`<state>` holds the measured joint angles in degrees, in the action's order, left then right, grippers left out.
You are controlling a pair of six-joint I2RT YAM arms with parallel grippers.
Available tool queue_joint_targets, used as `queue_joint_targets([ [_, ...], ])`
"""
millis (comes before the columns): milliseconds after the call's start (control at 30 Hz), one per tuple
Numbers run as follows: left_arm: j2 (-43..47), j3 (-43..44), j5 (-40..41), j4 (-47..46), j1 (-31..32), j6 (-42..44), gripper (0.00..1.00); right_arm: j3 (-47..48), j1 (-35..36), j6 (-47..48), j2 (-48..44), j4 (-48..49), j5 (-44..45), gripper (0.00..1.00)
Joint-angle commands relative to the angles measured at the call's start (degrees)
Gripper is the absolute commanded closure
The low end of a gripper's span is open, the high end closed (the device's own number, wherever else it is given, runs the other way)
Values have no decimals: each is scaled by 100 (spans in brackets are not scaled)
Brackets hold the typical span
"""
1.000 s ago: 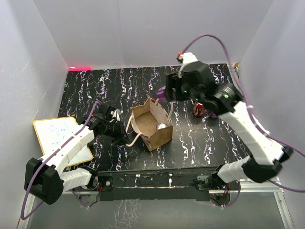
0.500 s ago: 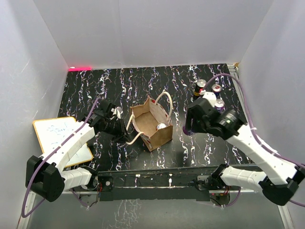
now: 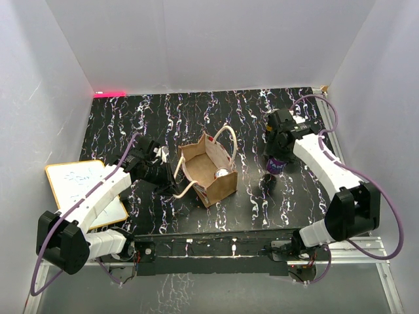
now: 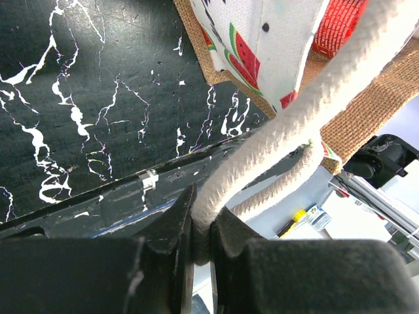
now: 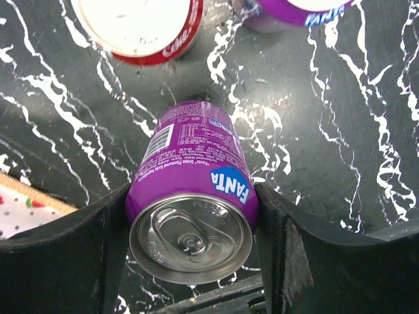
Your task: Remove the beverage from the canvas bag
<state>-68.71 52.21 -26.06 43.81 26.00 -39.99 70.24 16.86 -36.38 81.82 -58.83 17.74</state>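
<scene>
The purple Fanta can is upright, and the table just short of the red Coke can is bare. My right gripper will put the purple Fanta can down there and let go of it.
The canvas bag (image 3: 208,171) stands open mid-table, and the silver top of a can (image 3: 223,173) shows inside it. My left gripper (image 3: 165,180) is shut on the bag's near cream rope handle (image 4: 275,131), pinched between the jaws of the left gripper (image 4: 201,229). A red can (image 4: 337,26) shows inside the bag. To the right of the bag, my right gripper (image 5: 190,226) is shut on a purple Fanta can (image 5: 190,209), held upright; the same Fanta can (image 3: 277,165) is low over the table. Whether it rests on the table I cannot tell.
A red Coke can (image 5: 141,29) and a second purple Fanta can (image 5: 294,10) stand just beyond the held one. A white board (image 3: 85,190) lies at the table's left edge. White walls close in the table on three sides.
The right arm has carried the purple can from above the bag's far end over to the right and lowered it beside the cans there. The left gripper has kept hold of the handle.
</scene>
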Motion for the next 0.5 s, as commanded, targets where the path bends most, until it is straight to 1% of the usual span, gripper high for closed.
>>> queue_joint_targets([
  [0,92,212,7,150,-5,60,100,33,-233,468,154,711,151,92],
  [300,33,272,98,300,-7,158,100,-502,-441,512,160,1491,125,92],
  [467,-17,326,164,404,-9,250,100,-541,-468,555,272,1508,-238,92],
])
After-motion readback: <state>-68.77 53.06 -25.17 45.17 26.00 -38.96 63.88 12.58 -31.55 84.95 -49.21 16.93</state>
